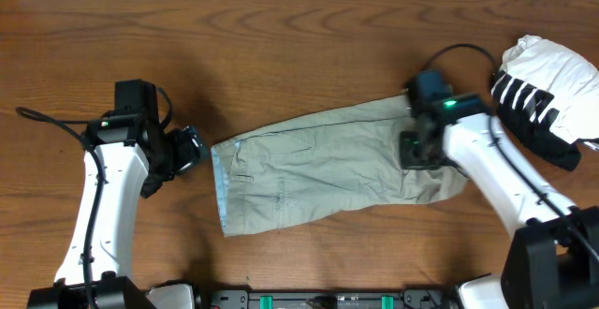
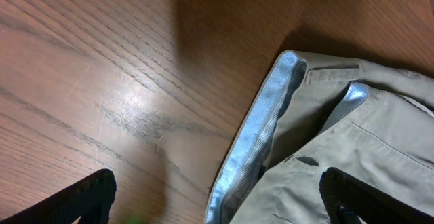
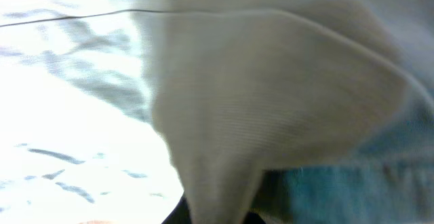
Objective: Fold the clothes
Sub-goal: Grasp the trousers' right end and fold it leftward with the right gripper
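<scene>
The right gripper needs to carry the pinched fold toward the waistband and slightly back next, because the cloth lies flat at the middle of the trousers [image 1: 329, 163] to take it.
The clothes [image 1: 318, 169], light khaki trousers, lie flat across the middle of the table with the waistband to the left. In the left wrist view the waistband's pale blue lining [image 2: 261, 142] runs between my fingers. My left gripper [image 1: 194, 148] [image 2: 224, 207] hovers open at that waistband edge; one fingertip [image 2: 81, 200] is over bare wood, the other [image 2: 369, 197] over the cloth. My right gripper [image 1: 413, 150] [image 3: 217, 217] is shut on a pinched fold of the trousers [image 3: 271, 108] at the leg end; its fingers are almost hidden by the cloth.
A white garment with black stripes [image 1: 543, 84] is bunched at the right edge of the brown wooden table [image 1: 281, 28]. A black rail [image 1: 328, 300] runs along the near edge between the arm bases.
</scene>
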Available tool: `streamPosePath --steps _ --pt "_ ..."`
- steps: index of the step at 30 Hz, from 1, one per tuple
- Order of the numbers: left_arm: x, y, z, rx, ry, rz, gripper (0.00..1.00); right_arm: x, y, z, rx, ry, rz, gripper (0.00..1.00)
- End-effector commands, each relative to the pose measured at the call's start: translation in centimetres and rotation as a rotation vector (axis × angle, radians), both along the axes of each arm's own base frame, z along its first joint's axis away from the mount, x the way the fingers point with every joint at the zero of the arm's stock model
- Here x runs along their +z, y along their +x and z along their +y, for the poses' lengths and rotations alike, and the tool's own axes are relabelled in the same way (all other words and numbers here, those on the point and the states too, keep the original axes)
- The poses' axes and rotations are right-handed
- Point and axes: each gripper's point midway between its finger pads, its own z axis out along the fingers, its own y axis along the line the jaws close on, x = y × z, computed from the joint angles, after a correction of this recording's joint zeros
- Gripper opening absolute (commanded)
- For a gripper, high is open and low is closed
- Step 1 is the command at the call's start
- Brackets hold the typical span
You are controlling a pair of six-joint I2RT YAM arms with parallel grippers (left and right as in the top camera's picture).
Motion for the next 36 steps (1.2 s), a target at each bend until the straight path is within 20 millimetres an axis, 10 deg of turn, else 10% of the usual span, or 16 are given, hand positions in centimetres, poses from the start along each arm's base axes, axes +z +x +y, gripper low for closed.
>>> streamPosePath --steps 1,8,16,20,26,36 --pt "-0.1 -0.1 0.3 0.001 0.011 0.009 0.98 0.3 0.2 2.9 0.050 -0.035 -0.057 0.01" --pt "-0.1 -0.1 0.3 0.000 0.011 0.010 0.98 0.3 -1.4 9.9 0.190 0.017 -0.119 0.04" --pt "-0.1 -0.1 0.3 0.000 0.011 0.010 0.98 -1.0 -3.1 12.9 0.262 0.043 -0.082 0.18" --pt "-0.1 -0.2 0.3 0.000 0.011 0.010 0.98 -1.2 -3.0 12.8 0.258 0.041 -0.077 0.77" --pt "-0.1 -0.2 0.3 0.001 0.011 0.013 0.98 0.1 -2.0 11.5 0.217 0.018 -0.080 0.89" --pt "-0.1 -0.3 0.3 0.000 0.010 0.015 0.98 5.3 2.7 3.4 -0.035 -0.080 -0.112 0.99"
